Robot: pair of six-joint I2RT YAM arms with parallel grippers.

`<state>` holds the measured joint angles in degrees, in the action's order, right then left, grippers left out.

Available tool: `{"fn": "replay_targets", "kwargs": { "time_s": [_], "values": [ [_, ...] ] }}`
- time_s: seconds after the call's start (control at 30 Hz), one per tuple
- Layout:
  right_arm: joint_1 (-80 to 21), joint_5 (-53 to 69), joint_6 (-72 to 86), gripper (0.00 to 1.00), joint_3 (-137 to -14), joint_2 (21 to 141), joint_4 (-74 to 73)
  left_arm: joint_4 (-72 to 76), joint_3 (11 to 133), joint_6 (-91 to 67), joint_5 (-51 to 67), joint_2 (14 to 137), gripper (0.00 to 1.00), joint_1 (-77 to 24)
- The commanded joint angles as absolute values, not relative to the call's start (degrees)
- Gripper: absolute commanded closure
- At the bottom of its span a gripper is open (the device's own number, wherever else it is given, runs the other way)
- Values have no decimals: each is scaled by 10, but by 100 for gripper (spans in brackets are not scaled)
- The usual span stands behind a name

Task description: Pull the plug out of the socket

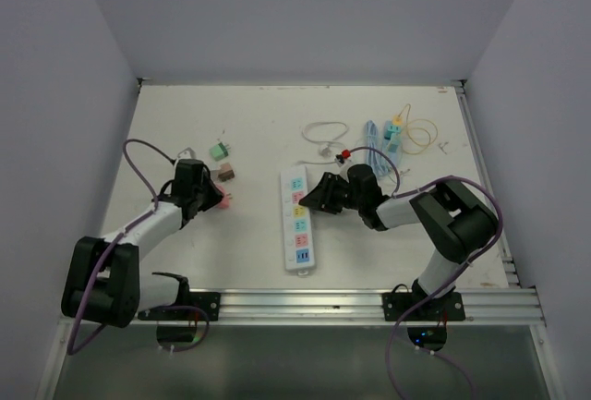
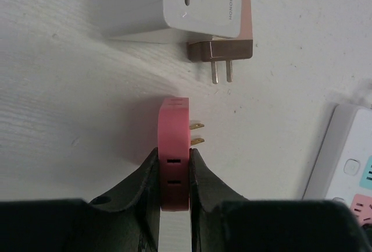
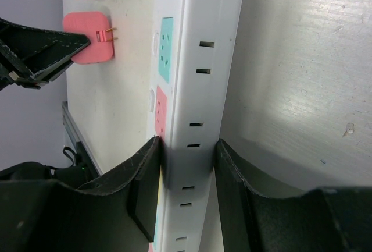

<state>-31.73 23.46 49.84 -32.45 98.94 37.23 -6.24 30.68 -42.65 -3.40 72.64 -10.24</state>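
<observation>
I should next move the power strip outward with my right gripper onto the bare tabletop beyond the power strip's far end [image 1: 281, 136] and let go, as the pink plug is already out.
The pink plug [image 2: 174, 147] is free of the socket strip, its two brass prongs bare and pointing right. My left gripper [image 2: 174, 160] is shut on it, low over the table left of the strip [image 1: 220, 200]. The white power strip [image 1: 297, 220] with coloured sockets is held up off the table, lengthwise over its middle; no plug sits in it. My right gripper [image 3: 189, 150] is shut across the strip's thickness [image 3: 203, 60], near its upper half in the top view [image 1: 314, 195]. The pink plug also shows in the right wrist view [image 3: 88, 38].
A white charger [image 2: 174, 4] and a brown plug [image 2: 224, 42] lie just beyond the pink plug. A green plug [image 1: 220, 151] lies farther back. White [image 1: 323, 132], blue [image 1: 374, 141] and yellow [image 1: 420, 132] cables lie at the back right. The strip's edge [image 2: 349, 159] is to the left gripper's right.
</observation>
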Motion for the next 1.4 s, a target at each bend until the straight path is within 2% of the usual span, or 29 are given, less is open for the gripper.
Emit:
{"fn": "replay_targets", "kwargs": {
  "time_s": [0.0,0.07,0.17,0.2,0.27,0.37,0.43,0.63,0.73,0.9,1.0,1.2,1.3,1.33,1.37],
  "values": [
    [-312,187,447,100,-318,987,301,-64,286,-425,-40,712,86,-90],
    [-312,188,447,100,-323,990,301,-62,289,-424,-32,701,80,-87],
    [-312,189,452,100,-331,995,300,-69,301,-424,-28,681,52,-85],
    [-311,189,453,100,-335,998,298,-73,305,-422,-27,678,37,-84],
    [-312,185,454,100,-346,1001,293,-90,320,-413,-24,667,22,-77],
    [-312,180,456,100,-367,1010,281,-117,344,-397,-22,646,6,-62],
    [-312,174,461,100,-381,1024,273,-139,365,-387,-19,627,1,-49],
    [-309,149,490,100,-476,1090,248,-234,474,-326,-42,575,0,-41],
    [-296,134,515,100,-532,1132,239,-250,492,-284,-81,549,0,-41],
    [-281,116,541,100,-651,1193,228,-236,447,-258,-159,486,0,-42],
    [-275,95,541,100,-737,1237,192,-201,402,-256,-166,464,0,-42],
    [-264,37,546,100,-893,1330,142,-201,403,-249,-163,461,0,-46],
    [-258,23,543,85,-966,1365,105,-201,402,-246,-169,460,0,-51],
    [-255,24,540,73,-980,1370,98,-200,402,-245,-170,461,1,-52],
    [-253,25,537,66,-998,1373,90,-200,403,-245,-171,459,0,-53]
  ]
}}
